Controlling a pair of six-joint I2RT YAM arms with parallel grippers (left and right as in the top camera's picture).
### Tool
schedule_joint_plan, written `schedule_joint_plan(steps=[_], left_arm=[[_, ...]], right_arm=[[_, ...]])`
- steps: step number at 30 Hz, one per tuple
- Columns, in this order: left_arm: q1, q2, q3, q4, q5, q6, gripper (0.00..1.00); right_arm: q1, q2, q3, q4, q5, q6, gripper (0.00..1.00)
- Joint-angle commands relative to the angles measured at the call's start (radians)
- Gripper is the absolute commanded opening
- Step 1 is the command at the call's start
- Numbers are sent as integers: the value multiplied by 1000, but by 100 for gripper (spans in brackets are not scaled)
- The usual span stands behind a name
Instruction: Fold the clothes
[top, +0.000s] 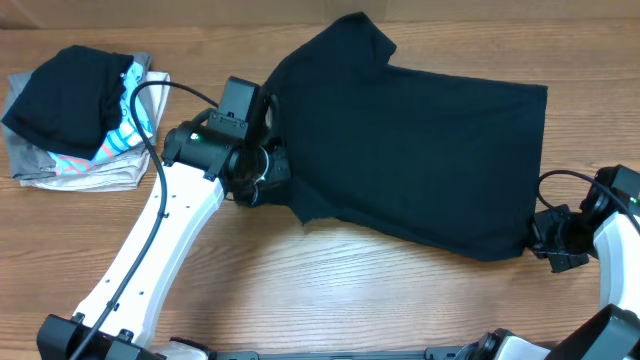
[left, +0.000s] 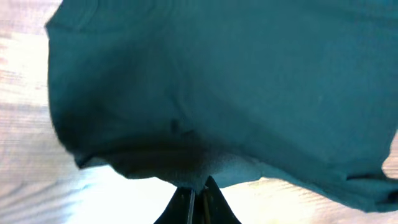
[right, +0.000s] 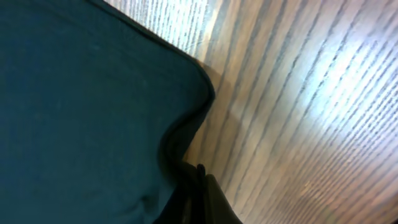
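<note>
The shirt's flat cloth (top: 310, 132) lies outward of the fingers and below them, so next my left gripper will move outward and down to release the raised fold on it.
The clothes, a black T-shirt (top: 420, 150), lie spread across the wooden table with one sleeve pointing to the far side. My left gripper (top: 283, 172) sits at the shirt's left edge. In the left wrist view its jaws (left: 199, 190) are shut on a pinch of the fabric (left: 236, 81), which is lifted well off the wood. My right gripper (top: 537, 232) is at the shirt's near right corner. The right wrist view shows it (right: 200, 174) shut on the hemmed edge of the cloth (right: 81, 106).
A pile of folded garments (top: 70, 110), black over turquoise-patterned and grey, lies at the far left of the table (top: 330, 290). The left arm's white link and its cable run from the near left up toward the shirt.
</note>
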Motion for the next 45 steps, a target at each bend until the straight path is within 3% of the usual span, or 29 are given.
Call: schedule_joint_plan(steps=[1, 13, 24, 35, 45], left_arm=[[-7, -5, 24, 50, -13, 29, 4], [-8, -4, 24, 164, -32, 76, 4], [-10, 70, 23, 211, -49, 76, 4], [-9, 142, 23, 236, -163, 84, 4], [-13, 144, 23, 291, -164, 83, 4]], right_arm=[[-1, 0, 26, 27, -11, -5, 4], [12, 0, 26, 135, -35, -5, 4], [131, 0, 26, 282, -32, -5, 4], [133, 0, 26, 401, -33, -5, 4], [133, 18, 24, 409, 25, -5, 4]])
